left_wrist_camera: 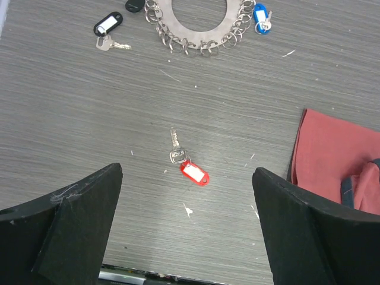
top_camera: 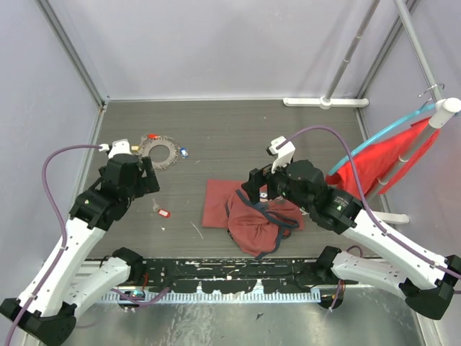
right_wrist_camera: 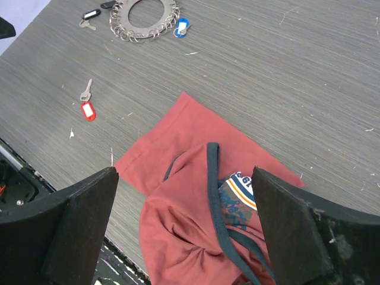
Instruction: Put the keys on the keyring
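The small rings stick out from the keyring's edge by the blue-tagged key. My left gripper will move outward and down onto them next.
The keyring (top_camera: 160, 152), a flat grey ring fringed with small silvery rings, lies at the far left of the table; it also shows in the left wrist view (left_wrist_camera: 196, 32) and the right wrist view (right_wrist_camera: 139, 34). A red-tagged key (top_camera: 163, 212) (left_wrist_camera: 195, 172) (right_wrist_camera: 88, 110) lies loose nearer the arms. A blue-tagged key (top_camera: 184, 152) (left_wrist_camera: 260, 13) lies against the ring's right side. A black-tagged key (left_wrist_camera: 107, 25) lies left of the ring. My left gripper (top_camera: 148, 179) (left_wrist_camera: 187, 173) is open and empty above the red key. My right gripper (top_camera: 256, 189) (right_wrist_camera: 184, 175) is open and empty over the dark-red cloth bag (top_camera: 252, 216) (right_wrist_camera: 184, 237).
The bag lies crumpled mid-table with a blue drawstring and patterned fabric showing. A red cloth on a blue hanger hangs from the white rail at the right. A white pole foot (top_camera: 324, 102) sits at the back edge. Frame posts and walls enclose the table.
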`<state>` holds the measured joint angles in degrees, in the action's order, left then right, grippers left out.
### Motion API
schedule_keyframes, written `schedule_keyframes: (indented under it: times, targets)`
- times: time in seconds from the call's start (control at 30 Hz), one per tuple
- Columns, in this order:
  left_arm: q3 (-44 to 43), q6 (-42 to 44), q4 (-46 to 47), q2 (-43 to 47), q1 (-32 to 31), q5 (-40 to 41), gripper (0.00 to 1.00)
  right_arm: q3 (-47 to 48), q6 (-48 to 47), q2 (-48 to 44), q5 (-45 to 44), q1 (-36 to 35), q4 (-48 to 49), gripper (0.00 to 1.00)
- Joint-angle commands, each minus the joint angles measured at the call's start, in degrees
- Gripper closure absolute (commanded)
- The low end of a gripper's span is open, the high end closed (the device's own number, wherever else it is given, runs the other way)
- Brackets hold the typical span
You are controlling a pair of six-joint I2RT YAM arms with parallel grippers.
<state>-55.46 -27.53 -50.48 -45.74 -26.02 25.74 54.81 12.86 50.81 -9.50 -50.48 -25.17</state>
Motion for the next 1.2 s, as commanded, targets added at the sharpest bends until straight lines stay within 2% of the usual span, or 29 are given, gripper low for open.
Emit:
schedule_keyframes:
  times: [0.0,0.23,0.4,0.53,0.63,0.7,0.9,1.03,1.17]
  targets:
    - [-0.08,-2.28,0.0,-1.29,0.26,2.28,0.02,-0.88,1.88,-1.12,-4.04,-0.32,3.24,0.0]
    - [-1.55,-2.31,0.05,-4.54,0.22,2.0,0.02,0.64,3.73,-0.16,-8.21,-0.22,-0.34,0.0]
    - [-3.15,-0.18,0.91,-9.23,0.19,0.38,0.02,1.55,5.77,0.86,-14.38,-0.24,-2.64,0.0]
    - [-4.72,1.59,2.78,-13.88,0.26,-1.27,0.02,4.5,6.38,4.21,-15.23,-0.19,-6.97,0.0]
    - [-5.77,3.29,5.35,-18.13,0.25,-2.11,0.0,6.4,5.28,7.63,-10.98,0.86,-9.22,0.0]
    - [-5.92,5.9,8.45,-22.02,0.27,-3.22,0.04,6.07,5.05,9.18,-6.67,3.06,-9.16,0.0]
    - [-12.56,11.25,12.18,-37.55,0.24,-3.18,0.11,0.64,5.07,8.81,12.08,14.88,-5.52,0.0]
    - [-18.94,13.81,12.49,-48.16,0.33,-2.17,0.2,-1.57,4.44,7.77,15.06,18.03,-5.79,0.0]
    - [-24.19,15.92,13.42,-56.75,0.83,-2.08,0.2,-2.69,4.01,6.93,16.47,18.4,-6.57,0.01]
